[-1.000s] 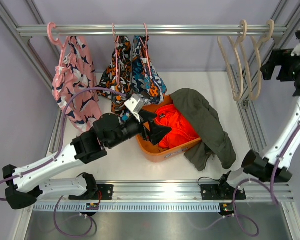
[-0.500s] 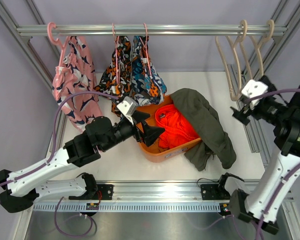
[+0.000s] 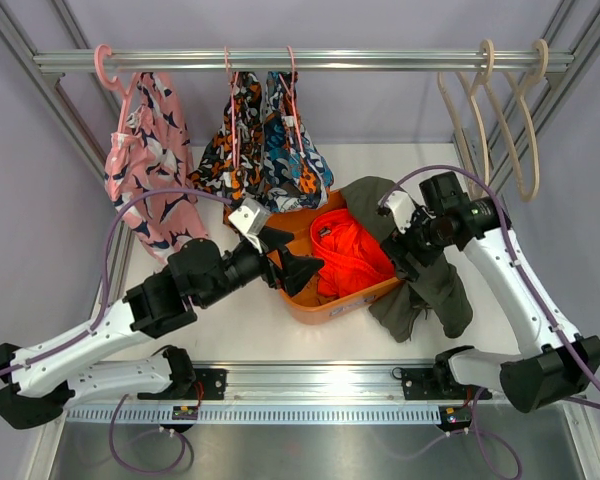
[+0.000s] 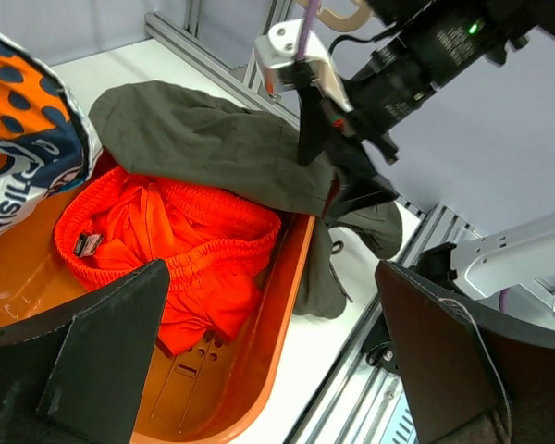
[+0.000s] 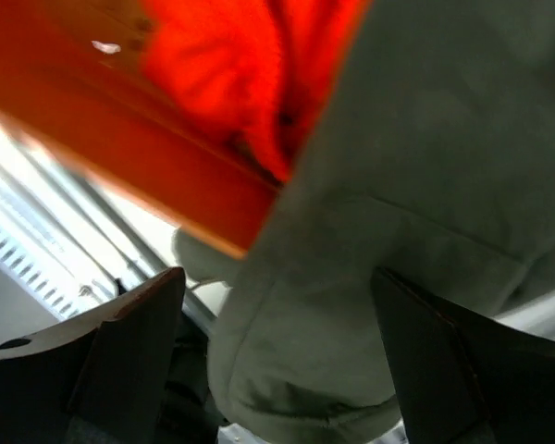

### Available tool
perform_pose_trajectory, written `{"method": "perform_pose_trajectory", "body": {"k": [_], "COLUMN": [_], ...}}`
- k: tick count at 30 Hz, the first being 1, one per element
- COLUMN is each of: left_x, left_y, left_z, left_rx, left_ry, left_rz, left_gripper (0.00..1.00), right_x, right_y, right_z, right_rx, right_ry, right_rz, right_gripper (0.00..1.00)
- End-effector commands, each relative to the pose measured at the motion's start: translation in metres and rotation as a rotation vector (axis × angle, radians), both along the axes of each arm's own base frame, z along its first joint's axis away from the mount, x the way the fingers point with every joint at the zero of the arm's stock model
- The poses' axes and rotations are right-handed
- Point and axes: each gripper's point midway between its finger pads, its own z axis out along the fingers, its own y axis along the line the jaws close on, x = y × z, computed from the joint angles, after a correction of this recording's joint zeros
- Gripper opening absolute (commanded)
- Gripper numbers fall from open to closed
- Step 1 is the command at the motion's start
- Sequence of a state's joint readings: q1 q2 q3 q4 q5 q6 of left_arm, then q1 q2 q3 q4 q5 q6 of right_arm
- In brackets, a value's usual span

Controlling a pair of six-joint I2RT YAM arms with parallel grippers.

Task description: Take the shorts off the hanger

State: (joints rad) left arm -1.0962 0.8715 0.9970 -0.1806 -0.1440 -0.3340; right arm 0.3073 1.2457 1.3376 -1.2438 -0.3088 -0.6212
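I should next turn my right gripper and shift it away from the basket onto the fold of the olive shorts, as they slant between my fingers beside the basket's rim.
Three printed shorts hang on hangers from the rail: a pink pair (image 3: 145, 165), an orange-black pair (image 3: 238, 140) and a blue-orange pair (image 3: 295, 150). Plain orange-red shorts (image 3: 352, 255) (image 4: 166, 240) lie in the orange basket (image 3: 320, 305). Dark olive shorts (image 3: 420, 255) (image 4: 222, 139) (image 5: 398, 231) drape over the basket's right rim onto the table. My left gripper (image 3: 298, 262) (image 4: 277, 370) is open above the basket's left end, holding nothing. My right gripper (image 3: 410, 240) (image 5: 287, 370) is open just over the olive shorts, whose cloth fills the view between its fingers.
Two bare beige hangers (image 3: 480, 110) hang at the rail's right end. Metal frame posts run along both sides (image 3: 505, 240). The basket rim (image 5: 120, 139) passes close beside the right gripper. A rail (image 3: 330, 385) crosses the table's near edge.
The right arm has swung from high at the far right down and left to the olive shorts. The left arm has drawn back slightly to the left.
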Motion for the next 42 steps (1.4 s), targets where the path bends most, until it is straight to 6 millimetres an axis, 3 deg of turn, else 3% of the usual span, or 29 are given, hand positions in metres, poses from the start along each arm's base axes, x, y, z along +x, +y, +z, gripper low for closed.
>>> {"method": "perform_pose_trajectory", "body": {"k": [1, 3, 8, 12, 17, 18, 19, 21, 22, 23, 28, 31, 37, 38, 42], "left_x": [0.004, 0.005, 0.005, 0.005, 0.004, 0.004, 0.004, 0.004, 0.004, 0.003, 0.003, 0.004, 0.004, 0.004, 0.005], "left_y": [0.006, 0.006, 0.004, 0.003, 0.004, 0.004, 0.006, 0.007, 0.008, 0.009, 0.009, 0.008, 0.013, 0.014, 0.019], "left_z": [0.013, 0.010, 0.007, 0.007, 0.007, 0.007, 0.007, 0.007, 0.007, 0.007, 0.006, 0.006, 0.012, 0.013, 0.017], "left_rx": [-0.073, -0.070, -0.058, -0.055, -0.056, -0.060, -0.061, -0.063, -0.063, -0.065, -0.067, -0.066, -0.073, -0.075, -0.076], "left_ry": [-0.008, -0.005, 0.002, 0.005, 0.007, 0.009, 0.010, 0.011, 0.010, 0.011, 0.012, 0.007, -0.011, -0.014, -0.033], "left_rz": [0.046, 0.048, 0.043, 0.040, 0.041, 0.042, 0.044, 0.048, 0.051, 0.051, 0.053, 0.053, 0.061, 0.063, 0.076], "left_gripper": [0.99, 0.99, 0.99, 0.99, 0.99, 0.99, 0.99, 0.99, 0.99, 0.99, 0.99, 0.99, 0.99, 0.99, 0.99], "right_x": [0.041, 0.050, 0.045, 0.041, 0.033, 0.033, 0.033, 0.036, 0.037, 0.038, 0.041, 0.028, 0.030, 0.025, 0.029], "right_y": [-0.042, -0.054, -0.051, -0.052, -0.041, -0.040, -0.038, -0.037, -0.038, -0.039, -0.039, -0.016, 0.003, 0.005, 0.024], "right_z": [0.019, 0.020, 0.015, -0.001, -0.025, -0.027, -0.025, -0.013, -0.007, -0.002, 0.046, 0.087, 0.217, 0.251, 0.329], "right_rx": [-0.114, -0.144, -0.118, -0.136, -0.098, -0.092, -0.076, -0.053, -0.051, -0.049, -0.017, 0.105, 0.315, 0.360, 0.519], "right_ry": [-0.238, -0.292, -0.271, -0.225, -0.115, -0.102, -0.098, -0.129, -0.148, -0.165, -0.306, -0.383, -0.730, -0.809, -0.967], "right_rz": [-0.398, -0.483, -0.506, -0.518, -0.528, -0.529, -0.527, -0.522, -0.516, -0.514, -0.428, -0.249, -0.148, -0.133, -0.068], "right_gripper": [0.94, 0.97, 0.98, 0.99, 0.87, 0.82, 0.61, 0.29, 0.07, 0.03, 0.00, 0.00, 0.00, 0.00, 0.00]}}
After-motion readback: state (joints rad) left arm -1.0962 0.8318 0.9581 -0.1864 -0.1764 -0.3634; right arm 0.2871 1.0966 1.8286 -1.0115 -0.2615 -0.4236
